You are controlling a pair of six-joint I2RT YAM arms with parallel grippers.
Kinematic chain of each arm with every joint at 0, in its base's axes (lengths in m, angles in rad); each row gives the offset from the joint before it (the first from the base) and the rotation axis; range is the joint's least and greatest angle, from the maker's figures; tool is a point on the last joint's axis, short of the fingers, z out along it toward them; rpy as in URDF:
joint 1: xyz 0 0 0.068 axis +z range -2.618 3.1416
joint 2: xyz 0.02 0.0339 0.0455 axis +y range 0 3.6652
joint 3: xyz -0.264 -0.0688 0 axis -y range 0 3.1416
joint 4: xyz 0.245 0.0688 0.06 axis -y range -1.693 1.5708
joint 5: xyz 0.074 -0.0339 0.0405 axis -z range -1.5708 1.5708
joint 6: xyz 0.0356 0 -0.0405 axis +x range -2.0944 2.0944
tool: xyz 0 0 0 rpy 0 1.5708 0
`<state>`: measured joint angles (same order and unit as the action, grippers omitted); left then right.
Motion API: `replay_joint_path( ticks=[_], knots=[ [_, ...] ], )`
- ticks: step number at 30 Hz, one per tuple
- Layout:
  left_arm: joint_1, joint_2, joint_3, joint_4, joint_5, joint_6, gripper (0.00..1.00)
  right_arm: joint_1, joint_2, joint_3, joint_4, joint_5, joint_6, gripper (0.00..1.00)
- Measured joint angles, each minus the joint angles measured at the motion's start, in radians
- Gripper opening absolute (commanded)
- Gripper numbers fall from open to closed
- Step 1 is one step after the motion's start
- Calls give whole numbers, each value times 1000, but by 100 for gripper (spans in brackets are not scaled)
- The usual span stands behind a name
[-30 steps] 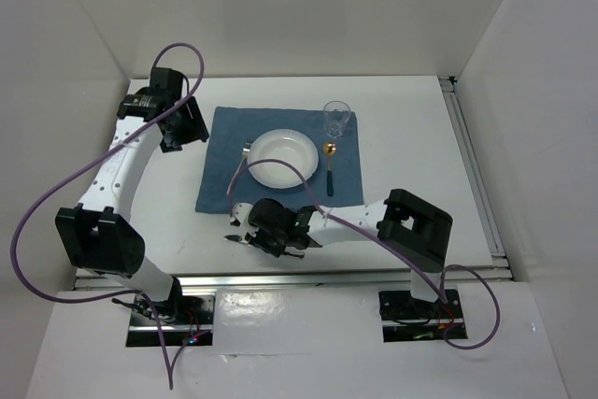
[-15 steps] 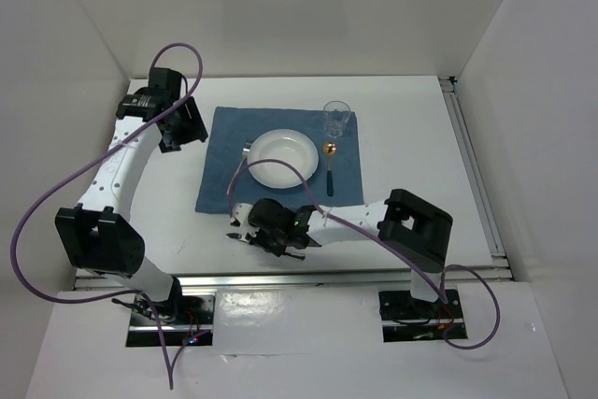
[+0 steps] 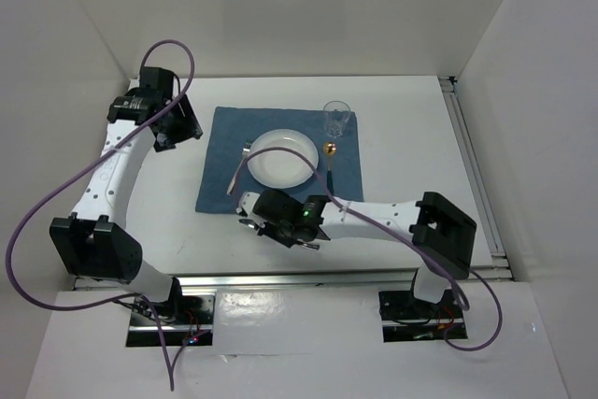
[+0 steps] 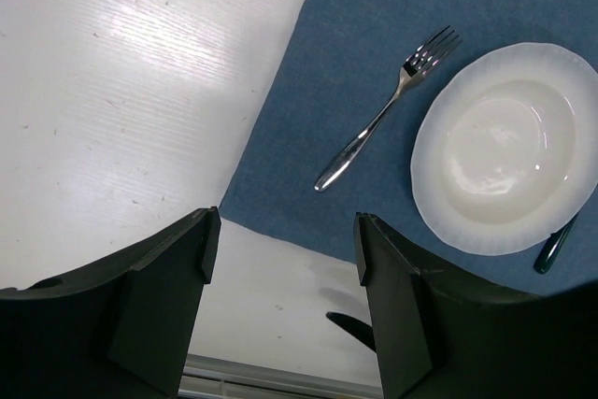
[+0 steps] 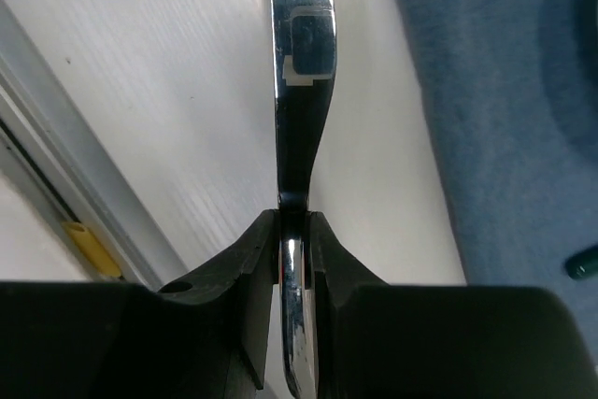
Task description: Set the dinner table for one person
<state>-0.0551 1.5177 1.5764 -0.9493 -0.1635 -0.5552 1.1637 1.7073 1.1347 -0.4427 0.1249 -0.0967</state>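
My right gripper needs to swing outward next, turn the knife parallel, and lower it onto the bare part of the placemat beside the spoon, away from the plate.
A blue placemat (image 3: pixel 217 189) lies on the dinner table (image 3: pixel 411 137). On it are a white plate (image 3: pixel 282 158), a fork (image 3: pixel 239 170) to its left, a gold-bowled spoon (image 3: pixel 329 149) to its right and a clear glass (image 3: pixel 336 119) behind that. My right gripper (image 3: pixel 249 208) hovers at the placemat's near edge. It is shut on a shiny metal knife (image 5: pixel 302 91), whose blade sticks out beyond the fingers over bare table beside the placemat (image 5: pixel 486 91). My left gripper (image 3: pixel 177 130) stands open and empty left of the placemat, looking down on the fork (image 4: pixel 383 114) and plate (image 4: pixel 505 175).
White walls close in the table on three sides. A metal rail (image 3: pixel 476 175) runs along its right edge and another (image 5: pixel 75 203) along the near edge by the arm bases. The knife's dark tip (image 4: pixel 350 324) shows low in the left wrist view.
My right gripper has lifted the knife a little way up from the table. The left arm has drifted slightly back and left.
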Motion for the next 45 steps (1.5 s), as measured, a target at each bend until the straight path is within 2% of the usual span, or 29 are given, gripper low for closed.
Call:
replay_joint_path(
  ticks=[5, 13, 16, 23, 28, 32, 41, 42, 43, 45],
  knots=[
    [6, -16, 0, 0, -5, -2, 76, -51, -102, 8, -45, 14, 43, 0],
    [10, -16, 0, 0, -4, -2, 76, -245, -290, 8, -76, 33, 121, 0],
    [19, -16, 0, 0, -4, -2, 76, -319, -304, 29, -99, 57, 169, 0],
    [43, -16, 0, -1, -5, -1, 76, -557, -199, 106, -134, 87, 295, 0],
    [56, -16, 0, -1, -4, 1, 76, -683, -116, 111, -134, 71, 372, 0],
    [72, -16, 0, 0, -4, 2, 76, -728, -47, 111, -124, 68, 419, 0],
    [82, -16, 0, -1, -3, 5, 76, -735, 98, 123, -70, 78, 478, 1],
    [83, -16, 0, -1, -3, 6, 76, -737, 108, 122, -65, 78, 481, 9],
    [84, -16, 0, -1, -3, 6, 76, -739, 117, 123, -60, 78, 483, 40],
    [85, -16, 0, -1, -3, 6, 76, -744, 130, 122, -47, 78, 489, 51]
  ],
)
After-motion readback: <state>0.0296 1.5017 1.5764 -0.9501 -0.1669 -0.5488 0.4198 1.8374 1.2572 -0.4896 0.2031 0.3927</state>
